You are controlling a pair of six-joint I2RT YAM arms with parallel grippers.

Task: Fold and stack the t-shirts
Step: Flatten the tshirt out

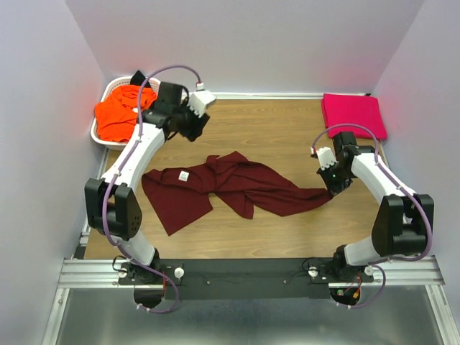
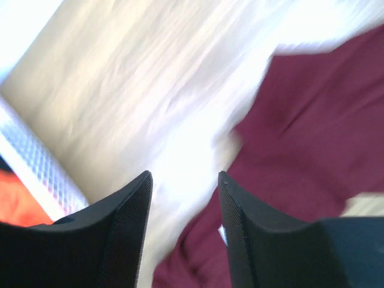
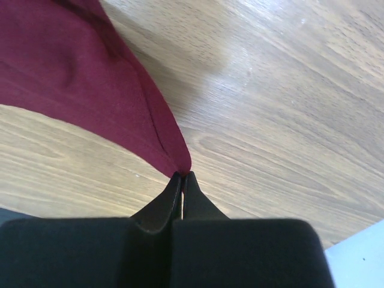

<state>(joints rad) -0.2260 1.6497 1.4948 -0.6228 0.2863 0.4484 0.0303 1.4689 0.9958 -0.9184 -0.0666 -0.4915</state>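
Observation:
The maroon t-shirt's far corner sticks out onto bare wood below the robot's left gripper and to its right in the top view, so the gripper should go down that way onto the corner.
A dark maroon t-shirt [image 1: 223,187] lies crumpled and spread across the middle of the wooden table. My right gripper [image 1: 334,188] is shut on its right-hand tip, and in the right wrist view the jaws [image 3: 182,175] pinch a point of the maroon cloth [image 3: 78,66]. My left gripper [image 1: 195,129] hangs open above the table behind the shirt, with nothing between its fingers [image 2: 185,177]; maroon cloth [image 2: 312,120] shows below and to its right. A bright pink t-shirt [image 1: 352,113] lies folded at the back right. An orange t-shirt [image 1: 118,115] fills the basket.
A white lattice basket [image 1: 108,90] stands at the back left corner, its wall [image 2: 36,162] close to my left gripper. Something black [image 1: 138,77] pokes out behind the orange cloth. White walls close in the table on three sides. The left wrist view is blurred.

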